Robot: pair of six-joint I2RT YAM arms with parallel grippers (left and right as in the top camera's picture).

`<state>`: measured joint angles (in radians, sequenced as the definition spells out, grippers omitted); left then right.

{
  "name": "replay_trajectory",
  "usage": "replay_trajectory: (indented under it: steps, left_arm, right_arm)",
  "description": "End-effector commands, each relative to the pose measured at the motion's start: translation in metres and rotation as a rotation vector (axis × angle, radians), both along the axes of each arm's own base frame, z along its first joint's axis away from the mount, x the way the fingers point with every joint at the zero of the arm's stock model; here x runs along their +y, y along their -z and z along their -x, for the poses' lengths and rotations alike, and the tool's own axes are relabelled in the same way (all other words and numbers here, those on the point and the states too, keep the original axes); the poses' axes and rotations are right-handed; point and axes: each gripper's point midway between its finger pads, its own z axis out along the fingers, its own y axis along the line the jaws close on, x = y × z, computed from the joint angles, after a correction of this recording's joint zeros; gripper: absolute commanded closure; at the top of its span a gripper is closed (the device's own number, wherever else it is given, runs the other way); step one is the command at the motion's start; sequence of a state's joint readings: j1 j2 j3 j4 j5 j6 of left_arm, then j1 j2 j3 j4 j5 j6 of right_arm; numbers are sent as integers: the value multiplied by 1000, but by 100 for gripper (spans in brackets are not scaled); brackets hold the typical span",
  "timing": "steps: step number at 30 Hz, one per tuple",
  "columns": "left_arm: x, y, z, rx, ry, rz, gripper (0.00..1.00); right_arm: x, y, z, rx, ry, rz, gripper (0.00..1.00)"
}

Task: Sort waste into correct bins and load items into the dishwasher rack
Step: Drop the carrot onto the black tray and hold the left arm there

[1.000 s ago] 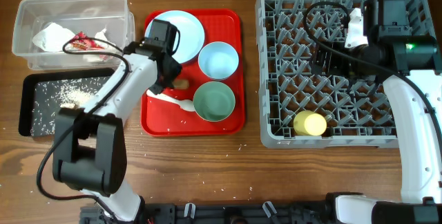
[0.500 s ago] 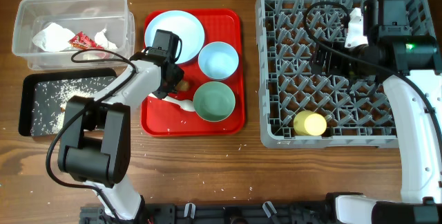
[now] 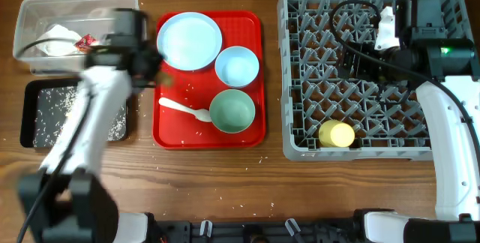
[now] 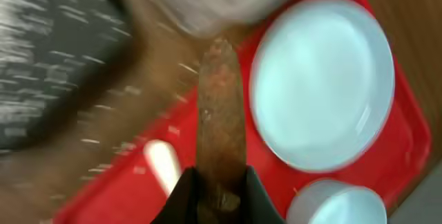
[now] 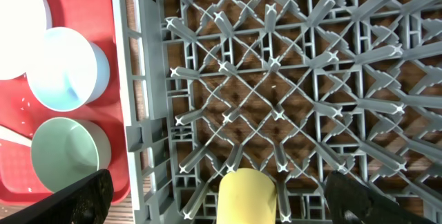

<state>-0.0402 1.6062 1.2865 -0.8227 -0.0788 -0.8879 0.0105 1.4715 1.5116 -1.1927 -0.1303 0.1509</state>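
Observation:
My right gripper moves to the left in the overhead view and down onto the bowl's rack-side rim point(image 3: 253, 106) point(image 5: 97, 149) next, as the green bowl stands with its opening up.
My left gripper point(image 4: 219, 179) is shut on the brown carrot-shaped piece point(image 4: 219, 99) and holds it over the left edge of the red tray point(image 3: 247, 25), between the pale-blue plate point(image 3: 189, 40) and the bins; the arm is blurred in the overhead view point(image 3: 159, 78). The clear tub point(image 3: 75, 7) holds crumpled paper point(image 3: 56, 39) and the red-and-white wrapper point(image 3: 84, 42). The black tray point(image 3: 30, 115) holds rice grains. The blue bowl point(image 3: 237, 65), green bowl point(image 3: 232, 109) and white spoon point(image 3: 184, 109) lie on the red tray. My right gripper point(image 3: 352, 63) is open and empty over the grey rack point(image 3: 296, 134), where the yellow cup point(image 3: 337, 133) lies.
A black cable loops over the rack's back part point(image 3: 349, 10). Small white grains are scattered on the red tray and on the wooden table point(image 3: 225, 190) in front of it. The right arm's white link runs along the table's right side point(image 3: 454, 145).
My left gripper has taken the carrot piece off the red tray and swung left and up toward the bins. The right arm has not moved.

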Motion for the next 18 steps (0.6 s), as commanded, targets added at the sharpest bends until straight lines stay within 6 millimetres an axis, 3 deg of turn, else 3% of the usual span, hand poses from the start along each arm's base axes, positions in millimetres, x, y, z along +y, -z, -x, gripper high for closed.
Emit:
replay_trajectory:
  steps: [1,2,3,7,9,11,13,14,16,18]
  left_arm:
    - [83,-7,32,57,-214,-15,96]
    - [100,-1,41,85,-263,-21,96]
    - [130,17,55,133,-352,-36,96]
    - [173,71,62,184,-472,-17,96]
    - [182,90,53,179,-483,-17,96]
    - [188,99,41,152,-482,-23,85]
    - [189,98,38,138,-483,-26,77]
    - [190,98,37,135,-483,-27,67]
    - [190,97,36,129,-482,-28,62]
    - [190,90,35,113,-478,-31,63]
  right_arm:
    - [1,1,-5,-10,-22,2,0]
    - [2,0,-8,-22,-21,2,0]
    - [2,-1,-10,-32,-19,1,0]
    - [2,-2,-13,-44,-19,1,0]
    - [2,-1,-11,-37,-19,1,0]
    - [2,-1,-11,-37,-20,1,0]
    - [6,-2,-11,-38,-30,-19,0]
    - [7,-2,-12,-42,-34,-27,0]
    - [8,-2,-11,-38,-34,-27,1]
    - [24,-5,-11,-45,-74,-84,2]
